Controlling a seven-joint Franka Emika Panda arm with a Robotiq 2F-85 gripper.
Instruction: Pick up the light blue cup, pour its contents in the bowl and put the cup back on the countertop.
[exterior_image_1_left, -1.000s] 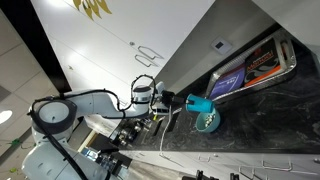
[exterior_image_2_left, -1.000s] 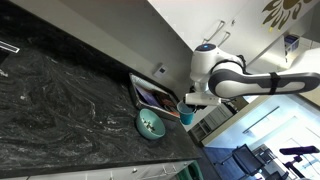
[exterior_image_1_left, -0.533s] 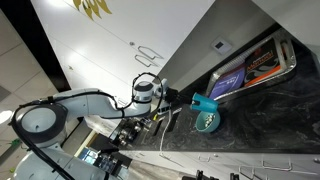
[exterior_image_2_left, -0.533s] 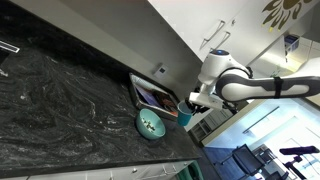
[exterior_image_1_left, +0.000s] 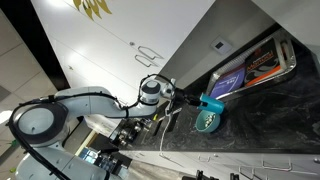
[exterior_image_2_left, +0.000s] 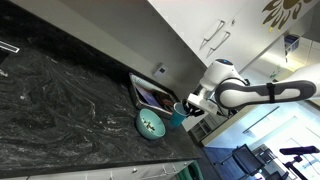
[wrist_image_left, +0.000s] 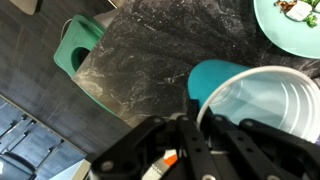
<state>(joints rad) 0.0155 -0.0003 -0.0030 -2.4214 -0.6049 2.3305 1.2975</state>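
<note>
The empty-looking cup should go down onto the bare countertop below it, beside the teal bowl near the silver tray, and my gripper should release it there.
My gripper (wrist_image_left: 205, 128) is shut on the light blue cup (wrist_image_left: 262, 100), whose pale inside faces the wrist camera and looks empty. The cup hangs just beside and above the teal bowl (wrist_image_left: 296, 28), which holds a few small pieces. In both exterior views the cup (exterior_image_1_left: 212, 103) (exterior_image_2_left: 179, 112) is held by the gripper (exterior_image_1_left: 196, 101) (exterior_image_2_left: 189, 106) close over the bowl's (exterior_image_1_left: 207, 122) (exterior_image_2_left: 150, 124) rim, above the dark veined countertop (exterior_image_2_left: 60, 100).
A silver tray with coloured packets (exterior_image_1_left: 252, 66) (exterior_image_2_left: 152, 95) lies on the countertop beyond the bowl. A green block-like object (wrist_image_left: 80, 52) sits near the counter's edge (wrist_image_left: 120, 100) in the wrist view. White cabinets (exterior_image_1_left: 150, 30) rise behind.
The arm has carried the cup a little down and across, still close by the bowl. The bowl and tray have not moved.
</note>
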